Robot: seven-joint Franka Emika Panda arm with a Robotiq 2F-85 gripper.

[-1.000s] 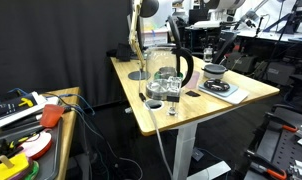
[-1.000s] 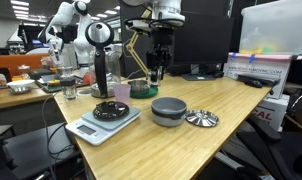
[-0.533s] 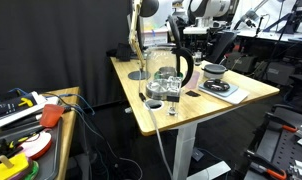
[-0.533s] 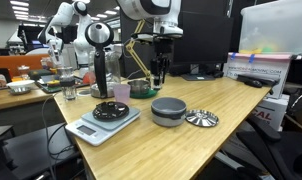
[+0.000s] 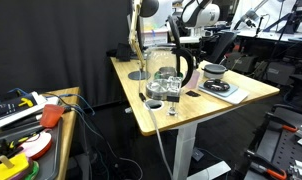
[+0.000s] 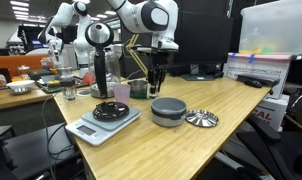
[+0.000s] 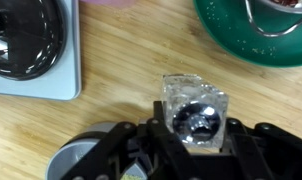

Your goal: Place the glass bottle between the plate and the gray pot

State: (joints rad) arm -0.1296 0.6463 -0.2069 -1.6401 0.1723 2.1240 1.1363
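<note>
I will next move my gripper straight down, onto the bare wood just behind the black lid [image 6: 111, 108] and gray pot, because the bottle already hangs low over that spot.
My gripper [image 6: 157, 76] is shut on the glass bottle [image 7: 195, 106], a clear square-sided bottle seen from above between the fingers in the wrist view. I hold it just above the wooden table. The black lid is on a white scale, at the upper left in the wrist view [image 7: 26, 38]. The gray pot [image 6: 169, 110] stands nearer the table's front edge; a gray curve at the lower left of the wrist view [image 7: 83, 160] looks like its rim. The gripper [image 5: 192, 62] hangs behind the black lid and pot.
A green bowl [image 6: 142, 89] sits just beside the bottle, also in the wrist view [image 7: 253, 35]. A metal lid [image 6: 202, 118] lies next to the pot. A large glass vessel with a black handle [image 5: 169, 72], a lamp base [image 5: 139, 75] and a tumbler [image 6: 69, 92] stand on the table.
My gripper has come down toward the table with the bottle in it. Nothing else has moved.
</note>
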